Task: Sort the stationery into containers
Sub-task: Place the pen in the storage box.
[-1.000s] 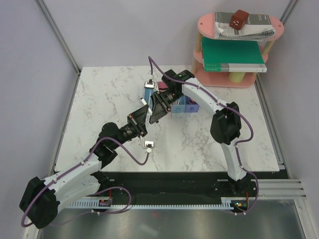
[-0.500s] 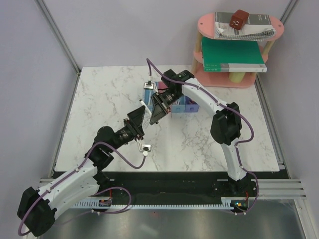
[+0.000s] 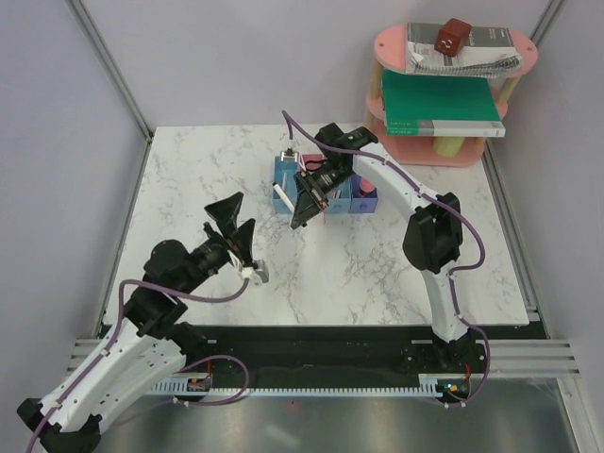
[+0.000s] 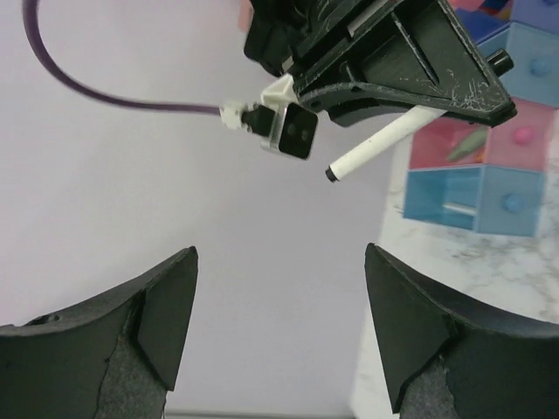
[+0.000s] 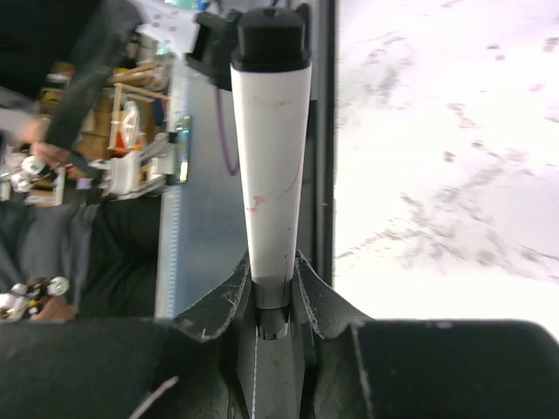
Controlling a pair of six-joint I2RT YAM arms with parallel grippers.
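Observation:
The end light blue bin has a similar white pen in it. My right gripper will next tip to point down, move outward and go down over that bin.
My right gripper [image 3: 300, 206] is shut on a white pen [image 5: 271, 157] with a black cap, pinched near one end. It hangs just in front of the containers [image 3: 286, 173], a joined row of light blue, pink and dark blue bins. From the left wrist, the pen [image 4: 376, 144] sticks out under the right gripper [image 4: 410, 78]. A green piece [image 4: 467, 144] lies in the pink bin [image 4: 437, 148]. My left gripper [image 4: 279, 262] is open with nothing between its fingers, and it sits to the near left [image 3: 231, 222], apart from the pen.
A pink two-tier shelf [image 3: 389, 42] stands at the back right with a green book [image 3: 439, 104], a spiral notebook [image 3: 467, 58] and a brown cube [image 3: 451, 36]. White marble table [image 3: 198, 179] lies all round; purple cables trail from both wrists.
The two grippers met over the table; the left one opened, let go and drew back to the near left. The right one shut on the pen and shifted slightly right.

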